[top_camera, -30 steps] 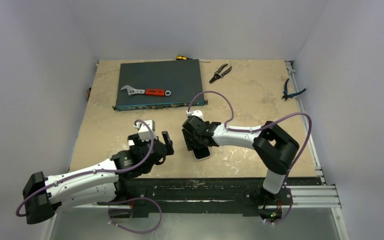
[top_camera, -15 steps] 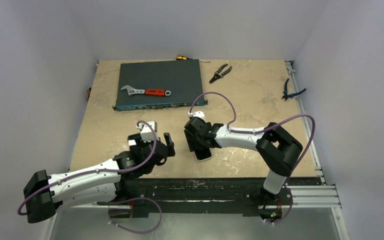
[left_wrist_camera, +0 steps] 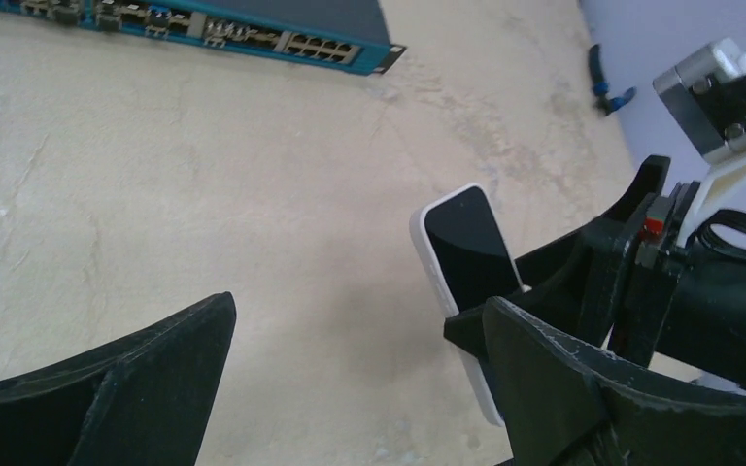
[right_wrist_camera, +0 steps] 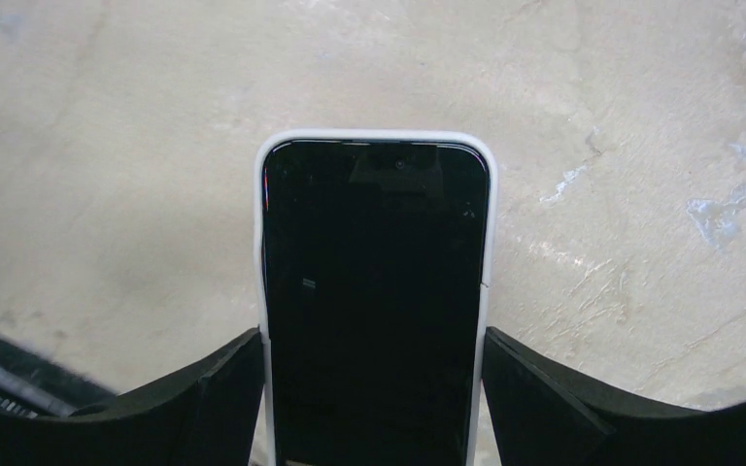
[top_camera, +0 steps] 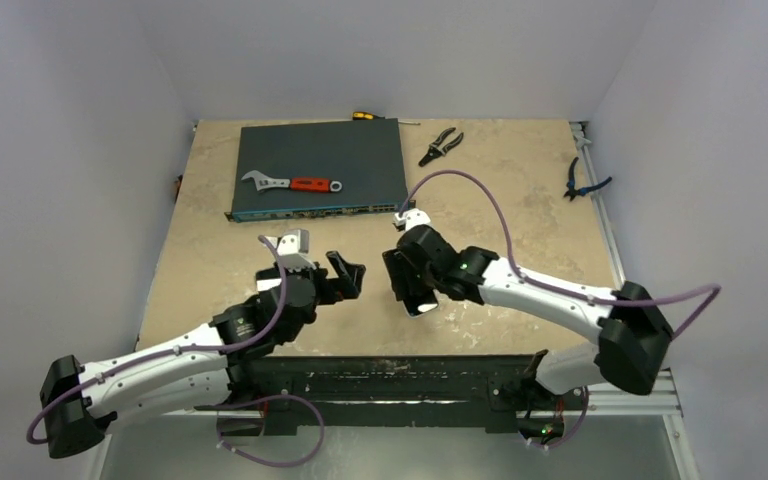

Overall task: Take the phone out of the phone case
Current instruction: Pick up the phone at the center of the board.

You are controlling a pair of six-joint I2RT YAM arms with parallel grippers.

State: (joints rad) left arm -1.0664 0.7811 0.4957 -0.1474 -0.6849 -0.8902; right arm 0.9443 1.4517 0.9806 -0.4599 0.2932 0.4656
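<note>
I will next move my left gripper to the right in the top view, onto the case's white edge near the case's far end (left_wrist_camera: pixel 424 243). The right gripper's fingers leave that edge bare.
A black-screened phone (right_wrist_camera: pixel 374 291) sits inside a white phone case (right_wrist_camera: pixel 263 243). My right gripper (right_wrist_camera: pixel 372 335) is shut across the case's two long sides, holding it tilted just above the table, screen toward the wrist camera. In the top view the right gripper (top_camera: pixel 415 283) hides most of the phone; only the case's lower end (top_camera: pixel 423 306) shows. My left gripper (top_camera: pixel 346 275) stands wide open just left of it, with nothing between its fingers. From the left wrist, the phone (left_wrist_camera: pixel 466 243) and its case edge (left_wrist_camera: pixel 434 277) lie just beyond the right finger (left_wrist_camera: pixel 544 369) of the left gripper (left_wrist_camera: pixel 359 303).
A dark network switch (top_camera: pixel 360 150) lies at the back with a red-handled wrench (top_camera: pixel 295 183) on top. Black pliers (top_camera: pixel 441 146) lie to its right and a yellow screwdriver (top_camera: pixel 365 116) lies behind it. Blue-handled pliers (top_camera: pixel 582 182) rest at the table's right edge.
The right arm has swung its elbow out to the right and carried the cased phone slightly right. The left gripper has moved right, closer to the phone.
</note>
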